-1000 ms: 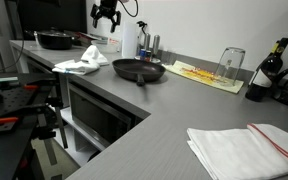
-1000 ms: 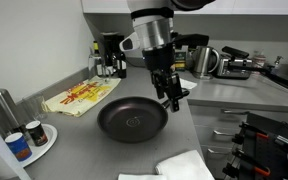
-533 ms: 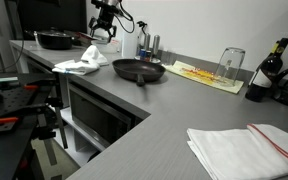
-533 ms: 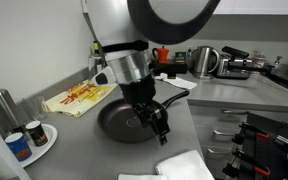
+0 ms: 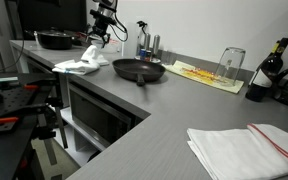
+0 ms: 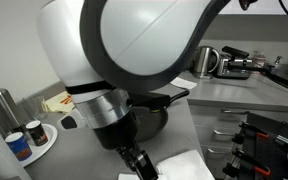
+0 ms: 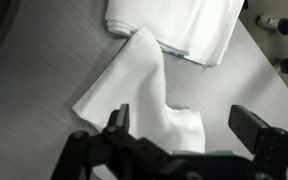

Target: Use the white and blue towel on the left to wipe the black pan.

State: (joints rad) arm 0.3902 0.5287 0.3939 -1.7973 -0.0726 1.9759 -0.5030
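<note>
The raised fold of towel (image 5: 92, 54) (image 7: 172, 121) is below my gripper, between my fingers, so I need to move my open gripper down until its two fingers are on either side of that fold.
The white and blue towel (image 5: 84, 65) lies crumpled on the grey counter, to the left of the black pan (image 5: 139, 70). In the wrist view the towel (image 7: 144, 80) fills the middle, with a thin blue stripe near its folded upper part. My gripper (image 5: 98, 38) hangs just above the towel, open and empty, and its two fingers (image 7: 189, 125) straddle a raised fold of the cloth. In an exterior view the arm hides most of the pan (image 6: 162, 115), and a corner of the towel (image 6: 179, 165) shows below it.
A lidded black pot (image 5: 56, 40) sits behind the towel. A paper towel roll (image 5: 142, 38), a yellow patterned cloth (image 5: 206, 75), an upturned glass (image 5: 230, 62) and a dark bottle (image 5: 274, 65) stand along the back. A white red-striped towel (image 5: 249, 150) lies in front.
My gripper has moved from above the black pan over to the white and blue towel and has come down close to it. It stays open.
</note>
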